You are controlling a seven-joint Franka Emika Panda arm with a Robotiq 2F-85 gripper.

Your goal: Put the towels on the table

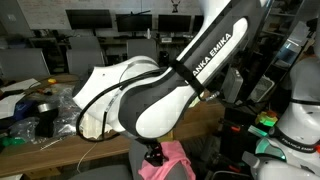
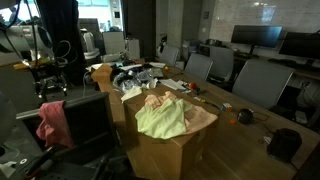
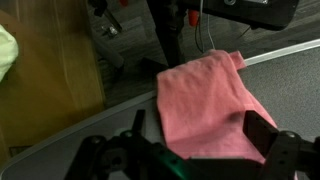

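The gripper moves down onto the towel between its open fingers next and closes on the pink towel point(image 3: 205, 100), since one finger already stands on each side.
A bright pink towel point(image 3: 205, 100) lies draped over a dark chair, also seen in both exterior views point(image 2: 52, 122) point(image 1: 170, 165). My gripper point(image 3: 200, 135) hovers just above it, open, one finger on each side of the cloth's lower part and nothing held. The brown cardboard box point(image 2: 165, 150) stands on the desk beside the chair, its side showing at the left of the wrist view point(image 3: 50, 90). On its top lie a pale yellow-green towel point(image 2: 160, 120) point(image 3: 5, 50) and a peach-pink towel point(image 2: 155, 100) behind it.
The white arm point(image 1: 170, 85) fills much of an exterior view. A long cluttered desk point(image 2: 215, 105) with office chairs point(image 2: 255, 80) runs under and behind the box. A cream-white cloth point(image 1: 100, 110) lies on the desk. Chair legs and cables point(image 3: 165, 40) stand beyond the pink towel.
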